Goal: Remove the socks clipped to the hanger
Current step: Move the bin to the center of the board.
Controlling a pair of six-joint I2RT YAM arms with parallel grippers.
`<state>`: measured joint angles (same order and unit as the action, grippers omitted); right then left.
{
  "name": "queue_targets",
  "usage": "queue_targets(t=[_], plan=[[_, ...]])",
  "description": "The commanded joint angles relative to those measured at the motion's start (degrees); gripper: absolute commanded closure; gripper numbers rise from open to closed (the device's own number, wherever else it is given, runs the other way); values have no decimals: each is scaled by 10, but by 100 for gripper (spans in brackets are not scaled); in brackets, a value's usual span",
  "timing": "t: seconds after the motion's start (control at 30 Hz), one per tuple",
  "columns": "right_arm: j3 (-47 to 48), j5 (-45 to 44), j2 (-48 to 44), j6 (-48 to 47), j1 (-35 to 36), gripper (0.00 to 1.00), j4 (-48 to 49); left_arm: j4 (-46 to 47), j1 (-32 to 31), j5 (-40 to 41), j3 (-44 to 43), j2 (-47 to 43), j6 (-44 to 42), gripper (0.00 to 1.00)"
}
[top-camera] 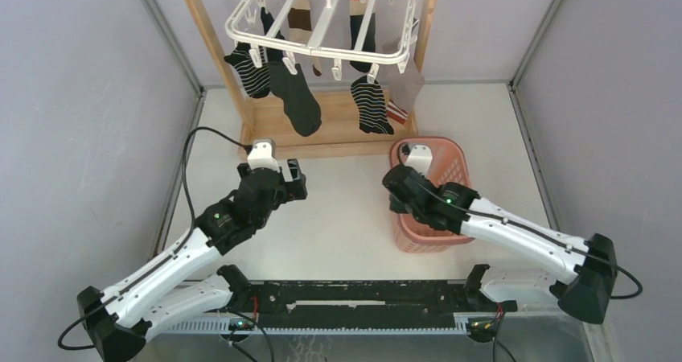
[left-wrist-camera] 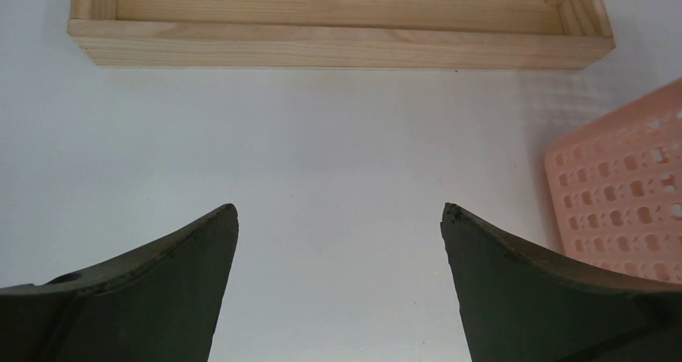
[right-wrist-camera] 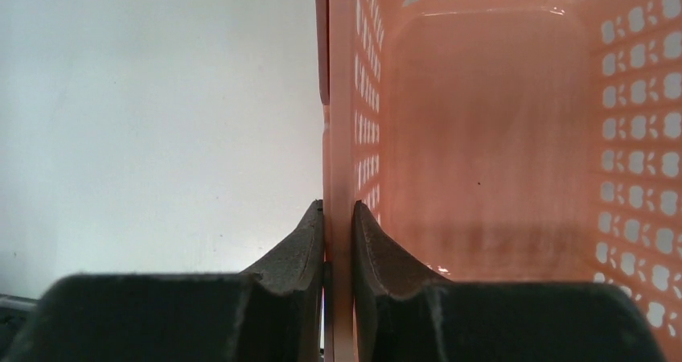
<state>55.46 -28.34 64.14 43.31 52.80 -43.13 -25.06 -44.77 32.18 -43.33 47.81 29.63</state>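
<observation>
My right gripper will next slide the basket (right-wrist-camera: 482, 137) to the left in the top view, onto the bare tabletop closer to the black sock, and then let go of it.
The white hanger (top-camera: 322, 53) hangs from the wooden rack at the far side, with several socks clipped under it: a black-and-white striped one (top-camera: 251, 72), a plain black one (top-camera: 297, 100), another striped one (top-camera: 371, 106) and a grey one (top-camera: 408, 84). My left gripper (top-camera: 270, 174) (left-wrist-camera: 339, 211) hovers over bare table in front of the rack's base, open wide with nothing between its fingers. My right gripper (top-camera: 399, 191) (right-wrist-camera: 338, 205) is shut on the left wall of the pink basket (right-wrist-camera: 482, 137), one finger inside and one outside.
The wooden rack's base (top-camera: 338, 129) (left-wrist-camera: 338, 44) lies just beyond my left gripper. The pink basket (top-camera: 450, 159) (left-wrist-camera: 619, 193) stands right of centre, nothing showing inside it. Grey walls close in the table on both sides.
</observation>
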Motion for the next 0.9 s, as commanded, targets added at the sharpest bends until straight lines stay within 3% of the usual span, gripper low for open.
queue_targets(t=[0.0,0.33,0.87], plan=[[56,-67,38,72,57,95,58,-7,9,-12,-12,-24,7,0],[152,-82,160,96,131,95,99,-22,21,-3,-7,-27,29,0],[215,-84,251,140,199,93,134,-36,32,2,4,-37,39,0]])
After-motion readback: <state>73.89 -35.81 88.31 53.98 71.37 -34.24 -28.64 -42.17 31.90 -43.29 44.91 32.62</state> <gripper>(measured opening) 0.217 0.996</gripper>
